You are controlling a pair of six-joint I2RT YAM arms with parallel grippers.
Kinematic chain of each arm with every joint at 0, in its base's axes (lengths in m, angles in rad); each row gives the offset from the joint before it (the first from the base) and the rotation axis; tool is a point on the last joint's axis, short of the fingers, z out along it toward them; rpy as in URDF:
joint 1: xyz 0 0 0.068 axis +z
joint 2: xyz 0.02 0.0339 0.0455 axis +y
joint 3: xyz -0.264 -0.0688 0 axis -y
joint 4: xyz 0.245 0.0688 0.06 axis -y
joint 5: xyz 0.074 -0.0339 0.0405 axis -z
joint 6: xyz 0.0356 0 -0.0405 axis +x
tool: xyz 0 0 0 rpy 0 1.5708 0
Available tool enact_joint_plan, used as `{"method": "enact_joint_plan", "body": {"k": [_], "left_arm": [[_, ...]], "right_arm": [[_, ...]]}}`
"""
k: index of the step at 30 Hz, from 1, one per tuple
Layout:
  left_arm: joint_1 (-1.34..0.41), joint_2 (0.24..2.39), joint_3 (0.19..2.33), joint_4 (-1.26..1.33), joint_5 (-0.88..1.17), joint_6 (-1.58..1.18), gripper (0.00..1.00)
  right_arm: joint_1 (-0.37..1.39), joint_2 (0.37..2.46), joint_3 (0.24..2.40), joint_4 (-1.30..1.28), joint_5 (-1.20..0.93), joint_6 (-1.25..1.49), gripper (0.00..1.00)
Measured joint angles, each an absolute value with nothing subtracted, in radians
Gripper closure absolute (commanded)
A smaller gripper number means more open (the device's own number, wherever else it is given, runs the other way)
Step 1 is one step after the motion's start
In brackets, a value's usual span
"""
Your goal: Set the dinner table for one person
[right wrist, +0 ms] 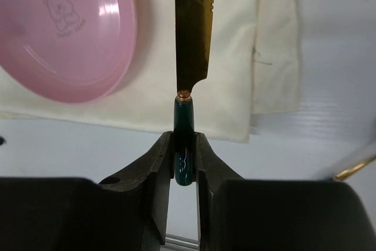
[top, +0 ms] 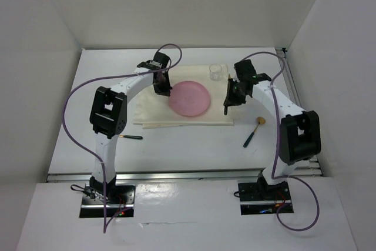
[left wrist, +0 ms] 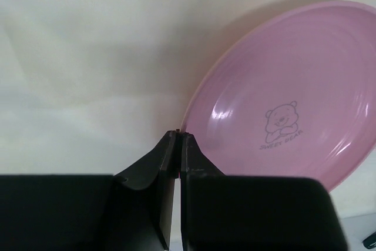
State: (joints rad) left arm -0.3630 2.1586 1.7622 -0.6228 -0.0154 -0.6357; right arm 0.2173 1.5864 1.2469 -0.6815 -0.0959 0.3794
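I will move my right gripper next over the bare mat beside the plate, below the gripper and to its left in the top view, then lower the knife [right wrist: 192, 27] and let it go.
A pink plate [top: 190, 99] with a bear print lies on the cream cloth mat [top: 153, 110] in the middle of the white dinner table [top: 176, 151]. My left gripper [top: 164, 90] is at the plate's left rim. In the left wrist view its jaws [left wrist: 178, 136] are shut, with the thin rim of the plate [left wrist: 282, 98] pinched between the tips. My right gripper [top: 230, 101] is over the mat's right edge. It is shut [right wrist: 184, 136] on the dark green handle of a gold knife [right wrist: 192, 27], whose serrated blade points away over the mat [right wrist: 235, 57].
A clear glass [top: 216, 72] stands at the back of the mat, right of the plate. A gold-headed spoon [top: 254, 130] with a dark handle lies right of the mat. Another dark-handled utensil [top: 131, 137] lies at the mat's front left. White walls close in the table.
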Motion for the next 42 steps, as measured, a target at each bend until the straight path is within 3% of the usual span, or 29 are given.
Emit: {"method": "enact_joint_plan", "body": {"k": [9, 13, 14, 21, 25, 26, 27, 31, 37, 42], "left_arm": [[-0.355, 2.159, 1.805, -0.648, -0.04, -0.652, 1.0], [-0.355, 2.159, 1.806, -0.655, -0.049, -0.659, 0.72], [-0.355, 2.159, 1.808, -0.655, -0.051, -0.659, 0.56], [-0.355, 2.17, 1.859, -0.681, -0.059, -0.654, 0.24], [-0.355, 2.17, 1.859, -0.693, -0.066, -0.653, 0.23], [-0.355, 2.167, 1.859, -0.701, -0.07, -0.653, 0.23], [-0.355, 2.161, 1.858, -0.709, -0.072, -0.653, 0.23], [-0.355, 2.081, 1.813, -0.727, -0.072, -0.653, 0.23], [-0.355, 1.895, 1.791, -0.727, -0.046, -0.63, 0.23], [-0.355, 1.742, 1.711, -0.715, -0.059, -0.611, 0.23]], "right_arm": [[0.282, 1.772, 1.288, -0.682, -0.148, 0.346, 1.0], [0.284, 1.828, 1.328, -0.68, -0.155, 0.341, 1.0], [0.284, 1.841, 1.338, -0.673, -0.157, 0.341, 1.0], [0.286, 1.917, 1.363, -0.656, -0.176, 0.338, 0.98], [0.288, 1.959, 1.377, -0.646, -0.179, 0.339, 0.77], [0.289, 1.968, 1.382, -0.646, -0.178, 0.339, 0.68], [0.29, 1.971, 1.384, -0.645, -0.178, 0.341, 0.51], [0.302, 1.969, 1.395, -0.647, -0.165, 0.347, 0.35], [0.296, 1.876, 1.364, -0.657, -0.056, 0.357, 0.36], [0.16, 1.547, 1.156, -0.668, -0.001, 0.431, 0.36]]}}
